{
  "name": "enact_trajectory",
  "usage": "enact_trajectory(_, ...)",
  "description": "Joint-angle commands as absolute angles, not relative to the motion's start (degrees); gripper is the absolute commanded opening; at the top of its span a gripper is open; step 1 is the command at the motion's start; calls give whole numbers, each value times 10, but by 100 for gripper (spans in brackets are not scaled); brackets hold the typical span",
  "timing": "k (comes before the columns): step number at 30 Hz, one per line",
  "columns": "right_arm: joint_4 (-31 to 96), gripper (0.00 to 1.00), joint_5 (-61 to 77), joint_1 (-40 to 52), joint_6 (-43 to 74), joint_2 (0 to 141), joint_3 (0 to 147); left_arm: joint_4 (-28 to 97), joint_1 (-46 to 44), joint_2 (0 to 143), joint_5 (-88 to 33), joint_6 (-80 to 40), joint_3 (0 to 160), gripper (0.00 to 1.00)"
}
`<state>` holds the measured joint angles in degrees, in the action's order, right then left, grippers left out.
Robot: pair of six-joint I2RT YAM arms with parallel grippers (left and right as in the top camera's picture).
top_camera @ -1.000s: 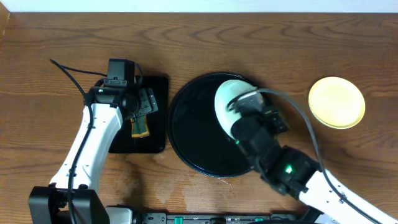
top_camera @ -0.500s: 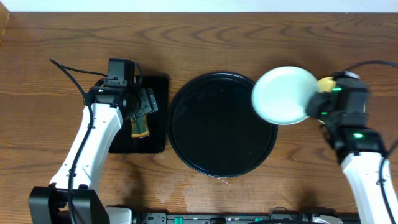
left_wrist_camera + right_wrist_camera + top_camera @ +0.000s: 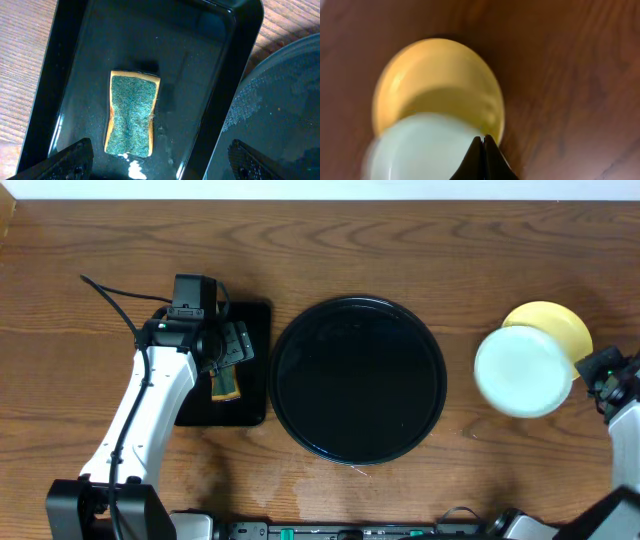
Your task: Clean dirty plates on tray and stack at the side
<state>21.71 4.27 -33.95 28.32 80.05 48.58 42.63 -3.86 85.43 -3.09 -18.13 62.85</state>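
Note:
The robot's right gripper will next bring the mint plate [image 3: 420, 150] down onto the bare wood on the near side of the yellow plate and let go of it there, because that wood is clear.
The round black tray [image 3: 300, 410] sits mid-table with no plate on it. My right gripper [image 3: 583, 370] is shut on the rim of a pale mint-blue plate [image 3: 522, 372] and holds it in the air, partly over the pale yellow plate [image 3: 552, 322] lying on the wood at the right. In the right wrist view the shut fingers [image 3: 482, 145] pinch the mint plate [image 3: 420, 150] above the yellow plate [image 3: 440, 80]. My left gripper [image 3: 155, 160] is open and empty above a green-and-yellow sponge [image 3: 132, 113].
The sponge [image 3: 225, 385] lies in a small black rectangular tray [image 3: 255, 330] left of the round tray, with some wet foam beside it. The round tray's edge [image 3: 280, 100] shows at the right of the left wrist view. Bare wood surrounds everything.
My right arm has carried the mint plate off the round tray to the right, until it hangs partly over the yellow plate. The left arm has not moved.

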Motion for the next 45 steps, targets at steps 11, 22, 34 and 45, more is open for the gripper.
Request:
enact_trajectory(11,226,16,122,-293,236,858,487,428,-37,855,-32,-180,638,87)
enact_trajectory(22,300,34,43,-228,222,858,487,428,-37,855,-32,-180,638,87)
enact_trajectory(34,208,44,185,-228,37,858,487,428,-37,855,-32,-180,638,87)
enact_trajectory(45,322,61,186,-228,173,833,519,428,-37,855,-32,-180,638,87)
